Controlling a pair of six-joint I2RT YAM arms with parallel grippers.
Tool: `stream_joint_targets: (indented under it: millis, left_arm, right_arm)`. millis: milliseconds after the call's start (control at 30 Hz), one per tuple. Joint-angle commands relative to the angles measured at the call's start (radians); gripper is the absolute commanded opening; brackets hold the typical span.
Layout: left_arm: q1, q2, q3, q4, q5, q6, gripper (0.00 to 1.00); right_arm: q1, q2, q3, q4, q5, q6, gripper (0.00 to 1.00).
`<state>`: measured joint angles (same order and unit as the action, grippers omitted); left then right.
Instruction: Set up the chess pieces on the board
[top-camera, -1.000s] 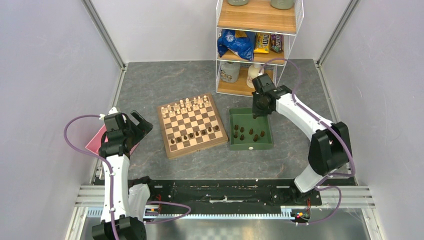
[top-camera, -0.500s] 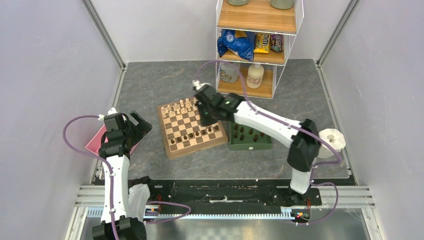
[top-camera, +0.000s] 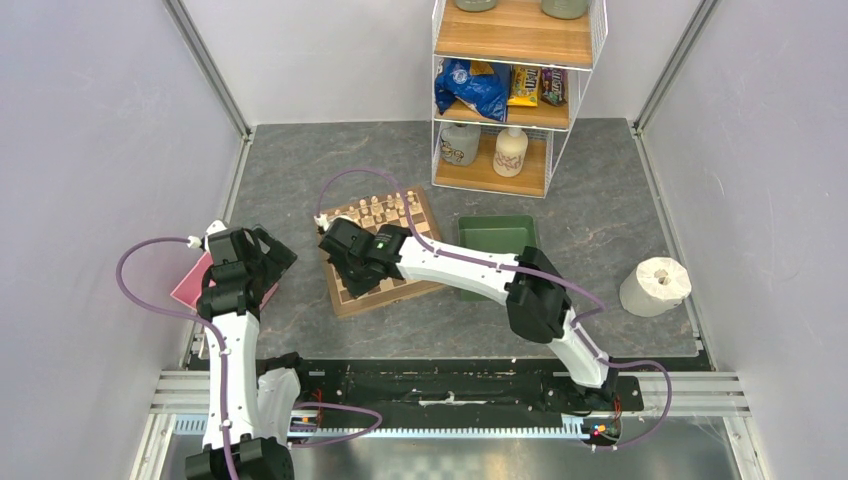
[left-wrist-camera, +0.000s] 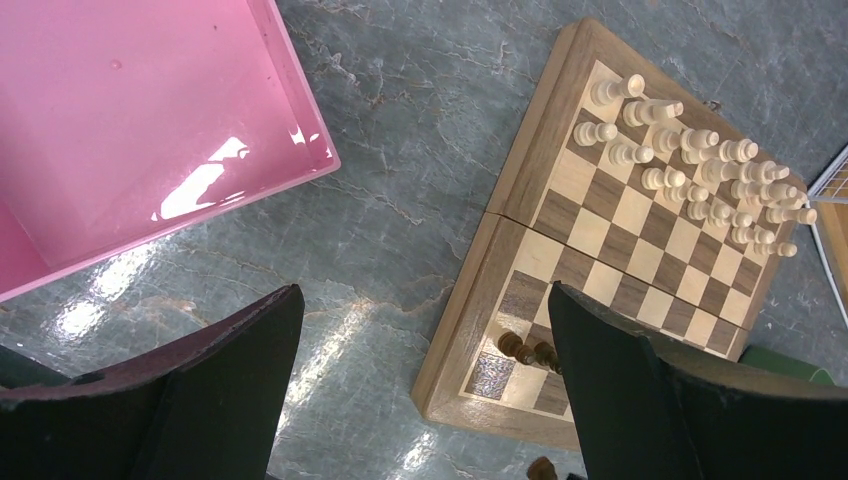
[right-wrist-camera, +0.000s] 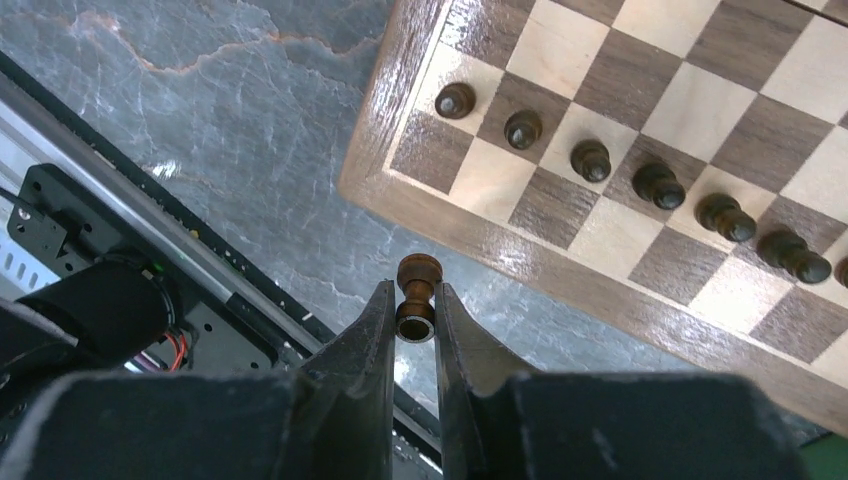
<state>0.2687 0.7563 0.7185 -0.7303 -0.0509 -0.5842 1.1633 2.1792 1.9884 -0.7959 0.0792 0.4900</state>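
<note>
I should next lower the dark-brown chess piece in my right gripper onto the dark corner square (top-camera: 348, 296) (right-wrist-camera: 431, 150) at the board's near corner, which is empty beside the end pawn.
My right gripper (right-wrist-camera: 415, 310) is shut on a small dark-brown chess piece (right-wrist-camera: 417, 296), held over the grey table just off the near-left corner of the board (right-wrist-camera: 560, 250). In the top view this gripper (top-camera: 345, 268) hangs over the board (top-camera: 415, 220) and the arm hides most of it. A row of dark pawns (right-wrist-camera: 590, 160) stands one row in from the near edge. Cream pieces (top-camera: 385, 208) fill the far rows. My left gripper (left-wrist-camera: 420, 400) is open and empty, left of the board (left-wrist-camera: 640, 230), above bare table.
A pink tray (left-wrist-camera: 130, 120) lies at the left, under my left arm (top-camera: 235, 275). The dark-green tray (top-camera: 497, 221) sits right of the board, partly covered by my right arm. A wire shelf (top-camera: 510, 90) stands at the back. A paper roll (top-camera: 655, 287) stands at the right.
My right arm has swung left from the green tray across the board to its near-left corner, with a dark piece in its jaws. The left arm has hardly moved.
</note>
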Motion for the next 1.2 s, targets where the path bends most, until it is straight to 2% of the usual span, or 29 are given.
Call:
stream_joint_targets:
  millis: [0,467,1167]
  left_arm:
    - [0.006,-0.014,0.025,0.0,-0.021,-0.029,1.0]
    - [0.006,-0.014,0.026,0.0,-0.023,-0.029,1.0]
    - [0.005,-0.01,0.024,0.002,-0.016,-0.028,1.0]
  right_arm:
    - [0.002,0.054,0.097,-0.025,0.0,0.01,0.17]
    - [0.003,0.184,0.224,-0.065,-0.002,-0.011,0.18]
    - [0.003,0.267,0.312,-0.085,0.03,-0.039,0.2]
